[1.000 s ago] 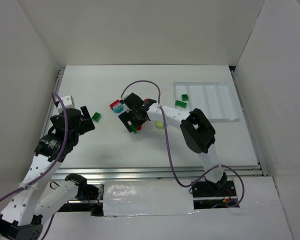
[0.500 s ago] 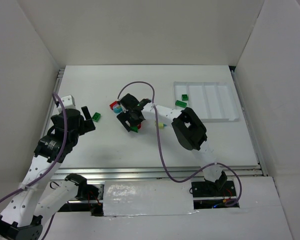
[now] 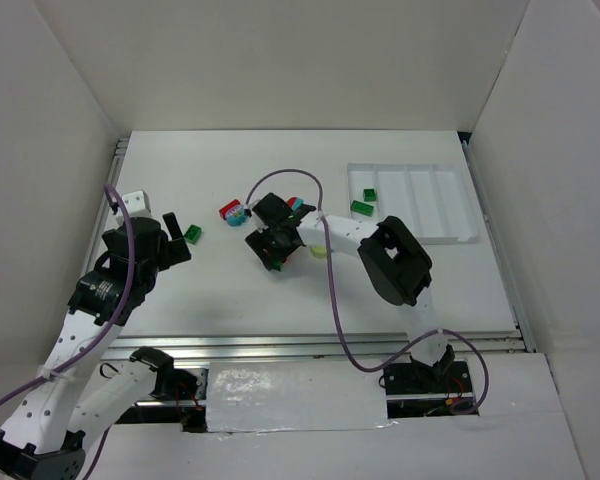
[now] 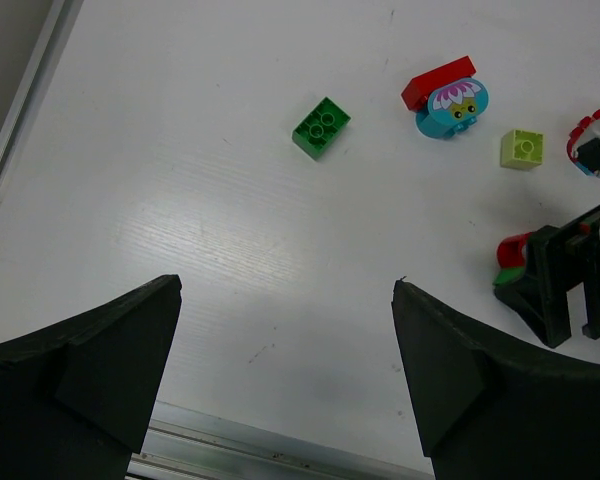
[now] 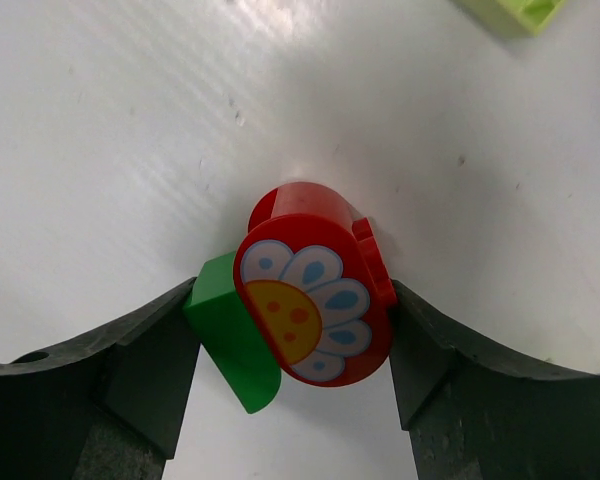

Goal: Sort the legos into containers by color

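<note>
My left gripper moves to the right in the top view and tilts sideways onto the red flower-faced brick (image 4: 513, 249) next, because it's joined to a green brick.
My right gripper (image 3: 275, 247) is shut on a stacked pair, a red flower-faced brick (image 5: 315, 295) on a dark green brick (image 5: 230, 345), low over the table; it also shows in the left wrist view (image 4: 565, 280). My left gripper (image 3: 176, 236) is open and empty (image 4: 285, 290). A green brick (image 3: 193, 234) lies just right of it (image 4: 321, 127). A red and teal pair (image 3: 234, 211) lies further right (image 4: 445, 98). A yellow-green brick (image 3: 320, 250) lies by the right arm (image 4: 521, 148). The white tray (image 3: 430, 200) holds a green brick (image 3: 370, 194) in its leftmost compartment.
Another green brick (image 3: 361, 208) sits at the tray's left rim. A second red and teal piece (image 3: 298, 205) lies behind the right gripper. White walls close in the table on three sides. A metal rail (image 4: 230, 440) runs along the near edge.
My right gripper swung a little left, then back right and slightly nearer, still holding the red and green pair. The left arm has not moved.
</note>
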Robot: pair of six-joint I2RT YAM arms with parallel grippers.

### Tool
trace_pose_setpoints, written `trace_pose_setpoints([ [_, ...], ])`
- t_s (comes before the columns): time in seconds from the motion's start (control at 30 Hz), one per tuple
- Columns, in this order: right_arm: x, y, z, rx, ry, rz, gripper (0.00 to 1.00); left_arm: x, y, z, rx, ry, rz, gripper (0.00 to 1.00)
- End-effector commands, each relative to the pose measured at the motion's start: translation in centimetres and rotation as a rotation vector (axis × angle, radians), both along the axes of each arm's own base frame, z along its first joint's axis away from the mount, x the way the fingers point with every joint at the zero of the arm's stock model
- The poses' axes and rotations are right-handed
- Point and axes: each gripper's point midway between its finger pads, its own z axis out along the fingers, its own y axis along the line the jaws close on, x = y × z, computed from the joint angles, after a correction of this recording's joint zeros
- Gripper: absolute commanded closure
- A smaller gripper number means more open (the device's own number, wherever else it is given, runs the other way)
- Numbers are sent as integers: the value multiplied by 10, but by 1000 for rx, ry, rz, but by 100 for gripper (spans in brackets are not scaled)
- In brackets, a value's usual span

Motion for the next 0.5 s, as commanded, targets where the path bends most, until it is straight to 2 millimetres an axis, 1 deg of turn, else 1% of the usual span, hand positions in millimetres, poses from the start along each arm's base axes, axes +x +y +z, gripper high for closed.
trace_pose_setpoints([
  [0.0, -12, 8, 46, 146, -26, 32, 100, 6, -2, 16, -19, -57, -7, 0],
  [0.03, -16, 15, 78, 224, -71, 40, 100, 6, -8, 14, -43, -48, -20, 0],
  [0.07, -28, 14, 106, 309, -107, 51, 100, 7, -14, 19, -71, -55, -47, 1],
  [0.1, -37, 16, 121, 361, -133, 68, 100, 7, -24, 22, -102, -57, -89, 0],
  [0.13, -55, 20, 133, 405, -149, 103, 100, 6, -45, 23, -184, -48, -175, 1],
  [0.17, -72, 15, 126, 410, -143, 118, 100, 4, -57, 24, -234, -49, -223, 1],
  [0.2, -81, 17, 161, 492, -209, 129, 100, 6, -70, 30, -303, -73, -258, 0],
  [0.23, -98, 21, 167, 510, -211, 151, 100, 0, -93, 31, -390, -59, -353, 1],
  [0.27, -106, 18, 165, 511, -207, 152, 100, -2, -104, 34, -444, -65, -394, 1],
  [0.3, -116, 17, 177, 537, -210, 152, 100, -5, -117, 39, -529, -73, -426, 0],
  [0.33, -127, 19, 175, 536, -206, 163, 100, -8, -137, 44, -609, -87, -522, 1],
  [0.37, -130, 16, 185, 549, -228, 145, 100, -5, -148, 50, -689, -113, -551, 0],
  [0.4, -134, 16, 188, 558, -236, 147, 100, -7, -156, 53, -733, -117, -585, 1],
  [0.43, -144, 17, 188, 559, -234, 160, 100, -14, -168, 57, -789, -103, -646, 0],
  [0.47, -149, 16, 198, 584, -254, 162, 100, -15, -173, 60, -827, -104, -669, 0],
])
